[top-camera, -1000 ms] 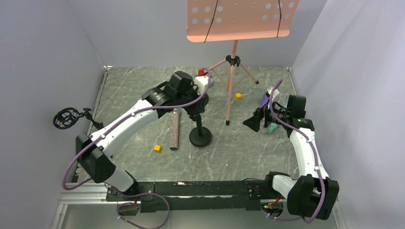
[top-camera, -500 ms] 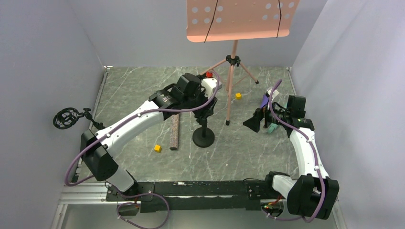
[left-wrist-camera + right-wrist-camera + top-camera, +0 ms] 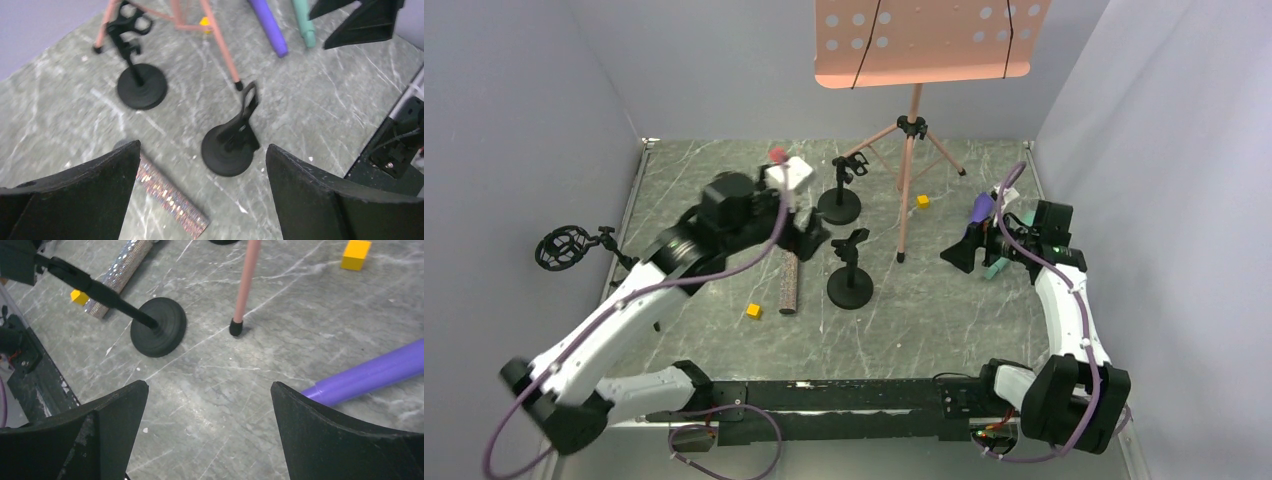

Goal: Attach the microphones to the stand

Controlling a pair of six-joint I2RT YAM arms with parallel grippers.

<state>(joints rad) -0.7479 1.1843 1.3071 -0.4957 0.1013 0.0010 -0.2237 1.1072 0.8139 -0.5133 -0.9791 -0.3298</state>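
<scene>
The right gripper moves outward, turns in line and lowers astride the purple microphone's handle [image 3: 980, 210] [image 3: 390, 368] next. The handle lies outward and below, at an angle to the fingers.
The glittery pinkish-brown microphone [image 3: 790, 283] [image 3: 170, 200] [image 3: 120, 272] lies flat left of a black stand [image 3: 851, 285] [image 3: 230, 147] [image 3: 159, 326] whose clip holds nothing. A second black stand [image 3: 839, 205] [image 3: 141, 89] stands behind it, also bare. My left gripper [image 3: 812, 237] [image 3: 202, 146] hangs open above the floor between the glittery microphone and the near stand, touching neither. The purple microphone [image 3: 980, 210] [image 3: 270, 25] [image 3: 370, 375] and the mint-green microphone [image 3: 994, 268] [image 3: 302, 20] lie at the right. My right gripper [image 3: 959, 253] [image 3: 210, 385] is open and holds nothing, just left of them.
A pink music stand [image 3: 911, 130] on a tripod rises at the back; one leg [image 3: 245, 285] lands between the stands and the right arm. Yellow cubes [image 3: 753, 311] [image 3: 922, 201] lie on the floor. A black shock mount [image 3: 564, 247] sits on its own stand at the left.
My left gripper opened, let go of the near stand and pulled back to the left and up. The stand stays upright; the rear stand came into view. The right arm barely moved.
</scene>
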